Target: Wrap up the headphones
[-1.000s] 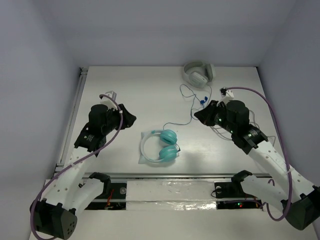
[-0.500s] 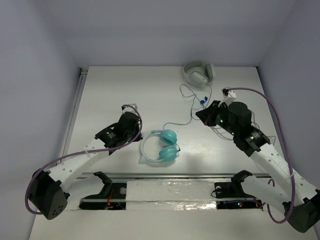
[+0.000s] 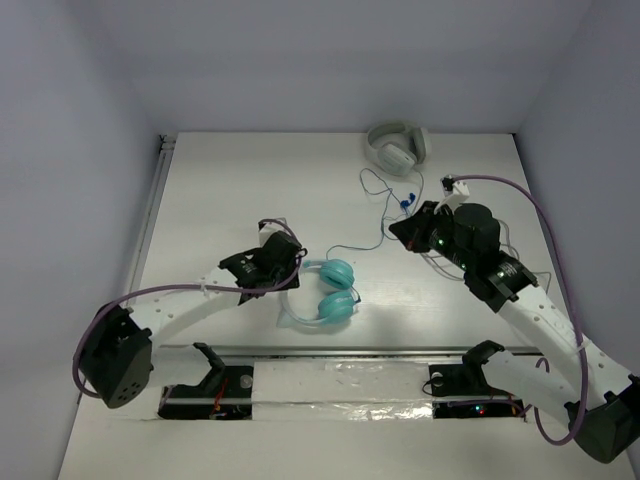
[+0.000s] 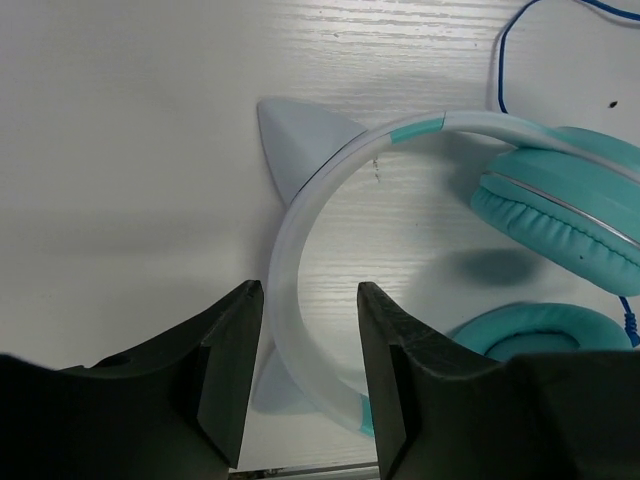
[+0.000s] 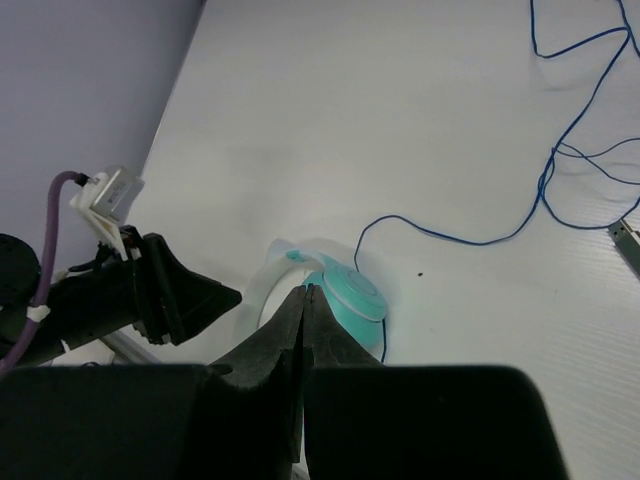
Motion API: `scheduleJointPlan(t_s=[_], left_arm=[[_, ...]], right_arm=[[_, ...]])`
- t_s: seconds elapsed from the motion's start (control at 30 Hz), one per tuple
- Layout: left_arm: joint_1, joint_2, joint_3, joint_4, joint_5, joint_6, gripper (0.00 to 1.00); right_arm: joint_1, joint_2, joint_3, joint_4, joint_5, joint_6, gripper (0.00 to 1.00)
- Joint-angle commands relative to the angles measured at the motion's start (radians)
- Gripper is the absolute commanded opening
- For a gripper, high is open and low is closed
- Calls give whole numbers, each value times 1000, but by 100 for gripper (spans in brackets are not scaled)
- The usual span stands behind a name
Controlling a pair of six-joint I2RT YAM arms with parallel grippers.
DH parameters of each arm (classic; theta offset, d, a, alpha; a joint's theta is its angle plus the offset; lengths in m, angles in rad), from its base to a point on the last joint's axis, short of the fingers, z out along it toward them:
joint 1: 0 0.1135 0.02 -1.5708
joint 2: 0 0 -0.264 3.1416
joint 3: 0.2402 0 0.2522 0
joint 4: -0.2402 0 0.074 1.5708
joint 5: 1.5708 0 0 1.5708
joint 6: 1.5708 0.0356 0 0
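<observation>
The curved part of the headband (image 4: 300, 225) between the cat ears is still below the open fingers. My left gripper will move down onto it next and close there.
The headphones (image 3: 330, 291) lie flat at the middle front of the table, with two round teal cups and a pale headband (image 4: 300, 225) with cat ears. Their thin blue cable (image 3: 378, 222) runs back and right in loose loops. My left gripper (image 3: 291, 268) is open, its jaws standing above the headband without reaching down around it, as the left wrist view (image 4: 307, 292) shows. My right gripper (image 3: 405, 231) is shut and empty, above the table right of the cable. In the right wrist view (image 5: 305, 290) it points toward a teal cup (image 5: 352, 290).
Larger grey-white headphones (image 3: 397, 148) sit at the back of the table, their grey cable trailing under my right arm. A grey plug (image 5: 625, 240) lies near the blue loops. A metal rail (image 3: 150, 220) runs along the left edge.
My left arm has swung right and forward from the left side of the table, bringing its open jaws over the headband. The right arm has barely moved.
</observation>
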Motion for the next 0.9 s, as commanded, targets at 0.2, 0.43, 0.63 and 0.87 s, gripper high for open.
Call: scheduleJointPlan(t_s=[0.2, 0.43, 0.63, 0.87], left_arm=[[-1, 108, -59, 97, 26, -27, 40], [-1, 140, -112, 147, 63, -42, 38], [-1, 174, -123, 163, 44, -28, 34], [-1, 231, -103, 149, 0, 1, 20]], right_arm=[[8, -9, 2, 60, -1, -13, 0], [8, -5, -4, 60, 4, -10, 0], [8, -2, -7, 64, 10, -4, 0], [8, -4, -7, 60, 18, -3, 0]])
